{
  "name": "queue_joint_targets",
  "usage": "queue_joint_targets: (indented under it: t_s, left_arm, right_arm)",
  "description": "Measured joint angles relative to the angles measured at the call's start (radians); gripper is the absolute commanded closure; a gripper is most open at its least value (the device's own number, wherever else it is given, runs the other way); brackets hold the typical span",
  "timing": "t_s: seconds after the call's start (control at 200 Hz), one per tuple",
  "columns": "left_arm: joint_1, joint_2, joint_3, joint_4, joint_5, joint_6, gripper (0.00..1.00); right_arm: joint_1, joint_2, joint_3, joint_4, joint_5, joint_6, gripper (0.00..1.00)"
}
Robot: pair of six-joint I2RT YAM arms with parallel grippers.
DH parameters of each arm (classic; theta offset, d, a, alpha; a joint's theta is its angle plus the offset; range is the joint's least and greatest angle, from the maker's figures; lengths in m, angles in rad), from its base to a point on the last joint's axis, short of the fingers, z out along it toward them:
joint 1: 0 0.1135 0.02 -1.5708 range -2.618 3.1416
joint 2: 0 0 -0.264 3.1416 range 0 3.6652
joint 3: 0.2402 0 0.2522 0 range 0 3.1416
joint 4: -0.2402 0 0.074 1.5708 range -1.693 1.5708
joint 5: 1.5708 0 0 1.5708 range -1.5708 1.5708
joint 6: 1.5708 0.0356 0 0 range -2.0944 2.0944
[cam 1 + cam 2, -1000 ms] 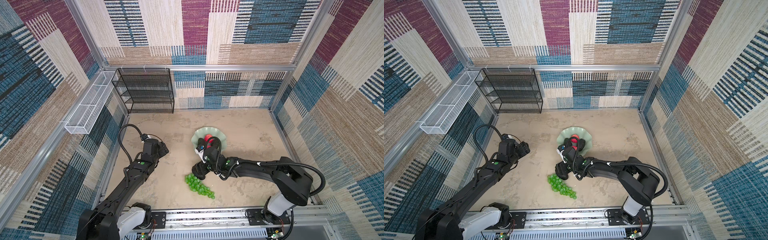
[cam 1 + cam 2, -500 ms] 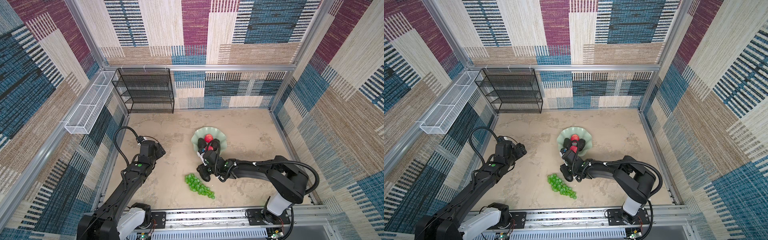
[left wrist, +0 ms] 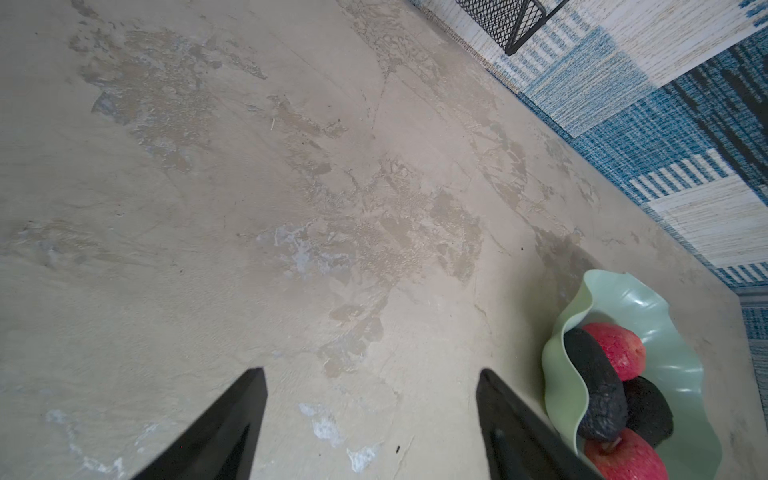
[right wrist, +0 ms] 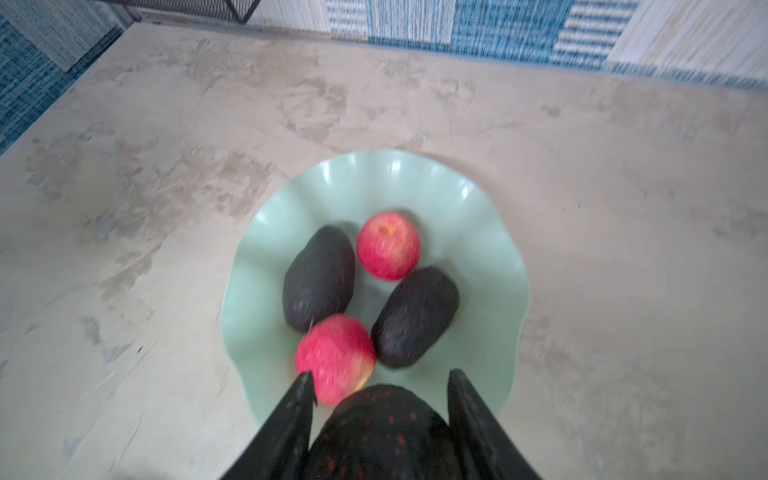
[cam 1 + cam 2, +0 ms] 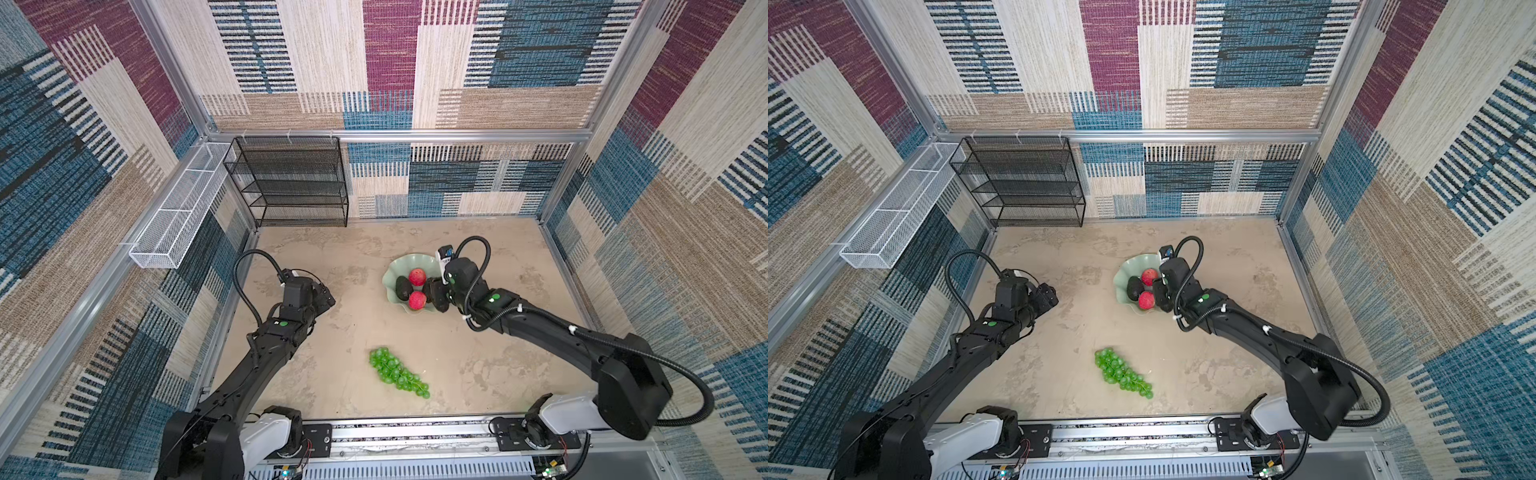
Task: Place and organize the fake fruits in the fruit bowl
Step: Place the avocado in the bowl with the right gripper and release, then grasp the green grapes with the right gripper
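Observation:
I need to move my right gripper outward next, over the still bare side of the bowl (image 5: 397, 266), beside the bowl's farther apple, and let go of the third avocado there.
The pale green scalloped fruit bowl (image 5: 397, 266) (image 4: 478, 249) stands right of the table's middle. It holds two red apples (image 4: 388, 245) (image 4: 334, 357) and two dark avocados (image 4: 320, 278) (image 4: 415, 316). My right gripper (image 5: 435, 296) (image 4: 380, 376) is shut on a third avocado (image 4: 382, 432) and hovers over the bowl's near edge, just beside the nearer apple. The green grapes (image 5: 397, 372) (image 5: 1121, 374) lie on the table toward the front. My left gripper (image 5: 326, 297) (image 3: 370, 374) is open and empty above bare table, left of the bowl (image 3: 552, 365).
A black mesh shelf rack (image 5: 291, 183) stands against the back wall at the left. A white wire basket (image 5: 178, 216) hangs on the left wall. Patterned walls enclose the table, and a metal rail (image 5: 395, 432) runs along its front edge.
My right gripper closed on an avocado beside the grapes, then carried it back and right to the bowl's edge. The left arm shifted only slightly.

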State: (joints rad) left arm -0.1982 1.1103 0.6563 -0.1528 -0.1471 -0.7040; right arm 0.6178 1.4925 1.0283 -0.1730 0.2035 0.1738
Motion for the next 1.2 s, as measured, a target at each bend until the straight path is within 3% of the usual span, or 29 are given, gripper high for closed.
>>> queue_joint_targets:
  t_s: [0.291,0.491,0.616,0.786,0.932,1.092,1.197]
  left_arm:
    - [0.006,-0.063,-0.01,-0.005,0.017,0.0,0.17]
    - [0.008,-0.062,-0.014,-0.008,0.018,0.0,0.17]
    - [0.011,-0.053,-0.014,-0.008,0.019,0.0,0.17]
    - [0.014,-0.05,-0.014,-0.008,0.02,0.0,0.17]
    - [0.015,-0.046,-0.014,-0.008,0.022,0.0,0.18]
    - [0.016,-0.047,-0.018,-0.003,0.022,0.0,0.17]
    - [0.019,-0.047,-0.022,0.0,0.022,0.0,0.17]
  right_arm:
    - [-0.087,0.385,0.293,0.092,0.078,-0.261,0.57]
    - [-0.089,0.506,0.36,0.126,0.111,-0.367,0.56]
    - [-0.089,0.547,0.371,0.153,0.119,-0.412,0.46]
    - [-0.089,0.554,0.374,0.16,0.101,-0.42,0.28]
    - [-0.09,0.521,0.375,0.151,0.075,-0.39,0.22]
    - [-0.09,0.37,0.311,0.153,0.007,-0.309,0.15]
    - [-0.086,0.208,0.142,0.193,-0.106,-0.245,0.08]
